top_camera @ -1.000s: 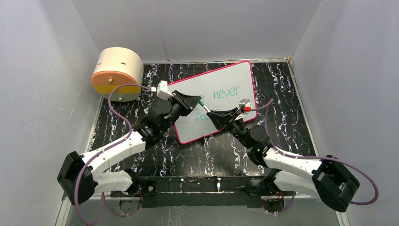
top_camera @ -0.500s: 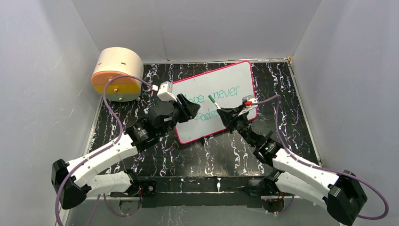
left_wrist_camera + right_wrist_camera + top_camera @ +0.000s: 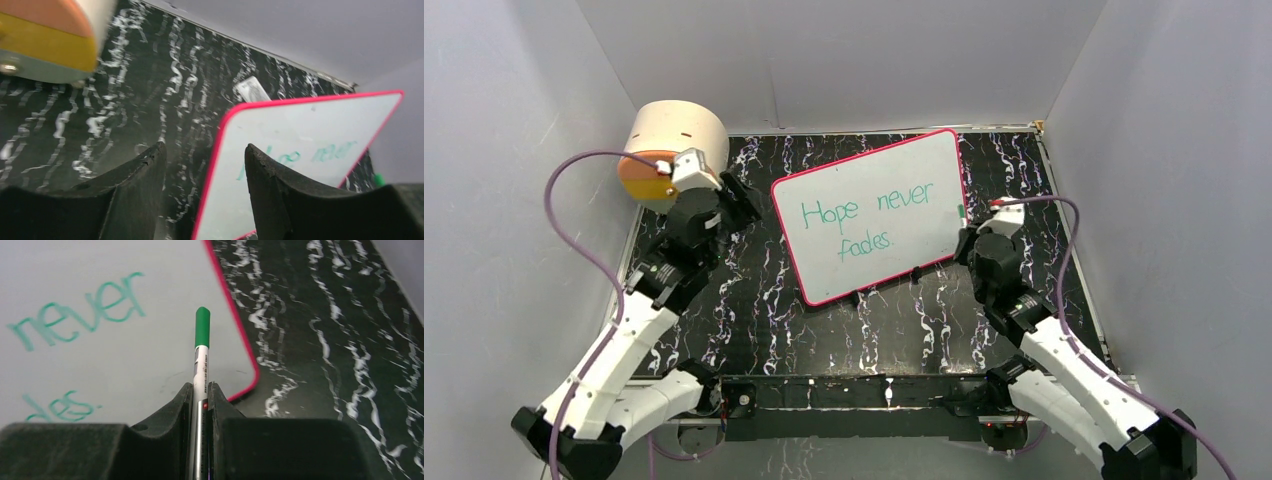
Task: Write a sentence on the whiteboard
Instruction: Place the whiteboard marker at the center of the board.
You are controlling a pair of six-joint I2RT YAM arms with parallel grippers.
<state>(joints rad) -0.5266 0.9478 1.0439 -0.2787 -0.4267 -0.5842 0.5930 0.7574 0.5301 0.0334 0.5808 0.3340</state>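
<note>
The sentence is complete. My right gripper will move right in the top view next, go down to the bare tabletop (image 3: 295,402) beside the board and let go of the pen (image 3: 201,360).
The whiteboard (image 3: 824,268) with its pink-red rim stands tilted in the middle of the black marbled table. The teal-green sentence (image 3: 829,212) on it reads "Hope never fades." in two lines. My left gripper (image 3: 740,200) hangs open and empty just left of the board's left edge; in the left wrist view that rim runs between the fingers of the left gripper (image 3: 202,150). My right gripper (image 3: 969,235) is at the board's right edge, shut on a pen (image 3: 201,360) with a green cap pointing away over the board's corner (image 3: 125,355).
A cream cylinder (image 3: 674,145) with an orange and yellow face stands at the back left, close behind my left wrist. A small white card (image 3: 251,89) lies on the table beyond the board. White walls enclose the table on three sides.
Both arms have drawn back from the middle of the board, left arm leftwards, right arm rightwards with the pen. The left gripper has opened. The whole sentence now shows.
</note>
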